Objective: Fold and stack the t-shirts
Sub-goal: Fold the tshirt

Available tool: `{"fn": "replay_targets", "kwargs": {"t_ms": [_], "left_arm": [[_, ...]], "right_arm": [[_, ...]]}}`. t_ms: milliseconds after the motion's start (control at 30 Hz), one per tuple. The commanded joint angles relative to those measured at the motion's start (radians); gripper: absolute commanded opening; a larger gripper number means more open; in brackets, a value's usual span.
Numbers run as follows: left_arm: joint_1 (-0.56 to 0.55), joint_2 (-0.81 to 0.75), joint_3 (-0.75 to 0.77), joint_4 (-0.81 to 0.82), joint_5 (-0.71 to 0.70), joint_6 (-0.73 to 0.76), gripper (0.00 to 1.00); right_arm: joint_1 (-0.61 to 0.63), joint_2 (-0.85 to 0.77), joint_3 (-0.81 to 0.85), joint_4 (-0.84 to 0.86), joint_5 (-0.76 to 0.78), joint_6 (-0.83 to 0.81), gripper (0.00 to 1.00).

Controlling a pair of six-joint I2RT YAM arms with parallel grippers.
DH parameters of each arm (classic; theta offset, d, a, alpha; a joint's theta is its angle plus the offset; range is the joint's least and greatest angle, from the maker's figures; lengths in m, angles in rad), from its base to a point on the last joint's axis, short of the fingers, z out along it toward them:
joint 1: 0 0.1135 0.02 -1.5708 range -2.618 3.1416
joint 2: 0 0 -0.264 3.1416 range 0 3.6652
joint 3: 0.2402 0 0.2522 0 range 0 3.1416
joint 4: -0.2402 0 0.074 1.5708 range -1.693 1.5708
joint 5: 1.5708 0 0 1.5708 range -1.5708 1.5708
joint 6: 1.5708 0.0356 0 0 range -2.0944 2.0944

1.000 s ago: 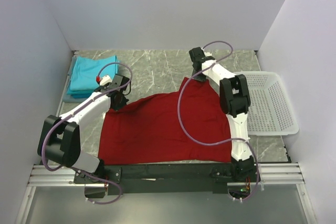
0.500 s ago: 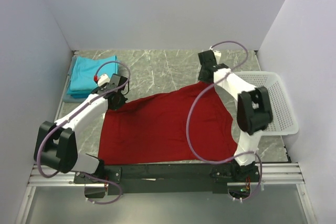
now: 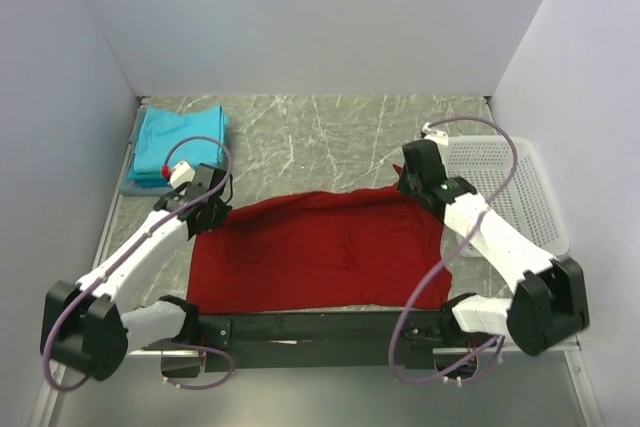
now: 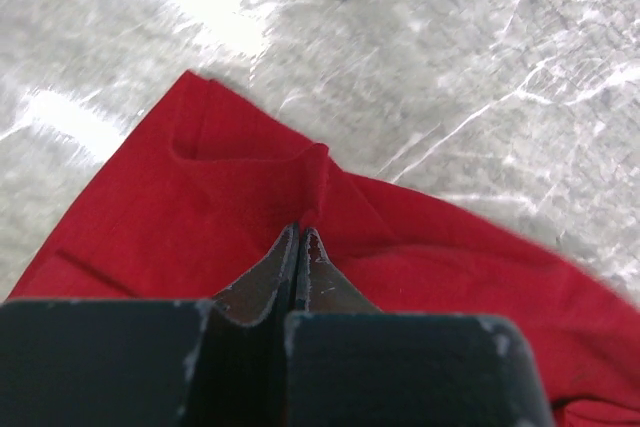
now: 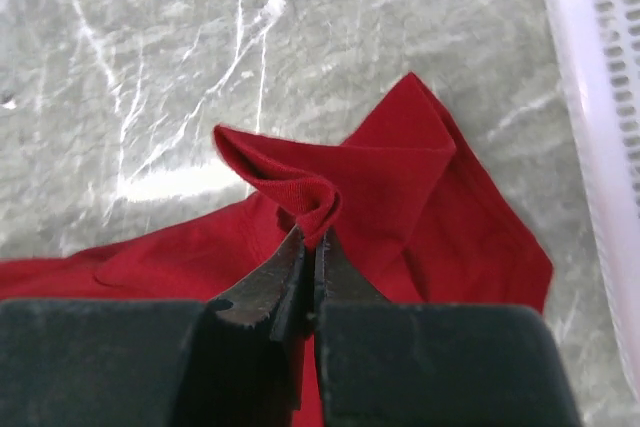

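Next, my right gripper carries the pinched cloth back onto the t-shirt's middle (image 3: 398, 251) and releases it. The dark red t-shirt (image 3: 320, 252) lies open toward the table's front edge.
A dark red t-shirt (image 3: 320, 252) lies spread on the marble table near the front edge. My left gripper (image 3: 207, 215) is shut on its far left corner; the left wrist view shows the cloth (image 4: 250, 207) pinched at the tips of my left gripper (image 4: 301, 231). My right gripper (image 3: 413, 187) is shut on the far right corner, where a fold of the red cloth (image 5: 400, 177) bunches above the tips of my right gripper (image 5: 311, 237). Folded teal t-shirts (image 3: 176, 142) are stacked at the far left.
A white lattice basket (image 3: 505, 192) stands at the right edge, close to my right arm; its rim shows in the right wrist view (image 5: 600, 97). The teal stack sits on a grey pad (image 3: 133, 187). White walls close in the table on three sides.
Both grippers have pulled the far edge of the red shirt toward the near side. The shirt's far part has come forward, and the right arm has swung out to the right.
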Motion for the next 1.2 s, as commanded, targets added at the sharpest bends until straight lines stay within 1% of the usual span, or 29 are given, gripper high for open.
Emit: {"fn": "replay_targets", "kwargs": {"t_ms": [0,100,267,400,533,700,767,800,833,867,900,933,1000,1033,1067,1100,1133,1167], "left_arm": [[-0.005,-0.080,-0.032,-0.040,-0.005,-0.043,0.01],[-0.007,-0.123,-0.061,-0.064,0.000,-0.056,0.01],[-0.010,-0.172,-0.090,-0.119,-0.002,-0.086,0.01],[-0.013,-0.206,-0.110,-0.150,-0.009,-0.108,0.01],[-0.014,-0.218,-0.121,-0.156,-0.005,-0.115,0.01],[-0.016,-0.211,-0.126,-0.213,-0.006,-0.134,0.01],[-0.017,-0.212,-0.135,-0.241,0.003,-0.158,0.01],[-0.019,-0.215,-0.141,-0.280,0.004,-0.177,0.01],[-0.043,-0.218,-0.146,-0.284,0.003,-0.216,0.01],[-0.051,-0.229,-0.144,-0.287,0.027,-0.220,0.01],[-0.053,-0.235,-0.136,-0.325,0.028,-0.230,0.01],[-0.053,-0.238,-0.133,-0.357,0.018,-0.278,0.01],[-0.059,-0.258,-0.107,-0.420,0.011,-0.307,0.08],[-0.059,-0.270,-0.094,-0.487,0.003,-0.342,0.13],[-0.059,-0.299,-0.077,-0.513,-0.008,-0.359,0.24],[-0.059,-0.321,-0.045,-0.532,-0.031,-0.368,0.32],[-0.059,-0.341,-0.031,-0.570,-0.046,-0.397,0.39],[-0.059,-0.381,-0.015,-0.574,-0.058,-0.396,0.48]], "right_arm": [[0.016,-0.116,-0.058,-0.022,0.031,0.016,0.00],[0.027,-0.213,-0.111,-0.055,0.010,0.025,0.00],[0.031,-0.323,-0.176,-0.111,-0.012,0.034,0.00],[0.047,-0.417,-0.219,-0.151,-0.065,0.051,0.00],[0.070,-0.475,-0.253,-0.197,-0.082,0.074,0.00],[0.091,-0.523,-0.282,-0.271,-0.081,0.102,0.01],[0.108,-0.535,-0.289,-0.309,-0.090,0.117,0.02],[0.116,-0.544,-0.293,-0.326,-0.095,0.132,0.02],[0.126,-0.554,-0.296,-0.343,-0.098,0.160,0.03],[0.151,-0.561,-0.305,-0.381,-0.104,0.178,0.07],[0.166,-0.574,-0.308,-0.400,-0.130,0.225,0.11],[0.186,-0.577,-0.306,-0.415,-0.153,0.246,0.19],[0.235,-0.600,-0.317,-0.453,-0.203,0.325,0.36],[0.241,-0.610,-0.334,-0.469,-0.243,0.347,0.45],[0.248,-0.627,-0.343,-0.487,-0.248,0.368,0.49],[0.252,-0.668,-0.348,-0.530,-0.247,0.399,0.52],[0.251,-0.692,-0.340,-0.553,-0.239,0.404,0.58],[0.254,-0.716,-0.329,-0.588,-0.209,0.402,0.63]]}}
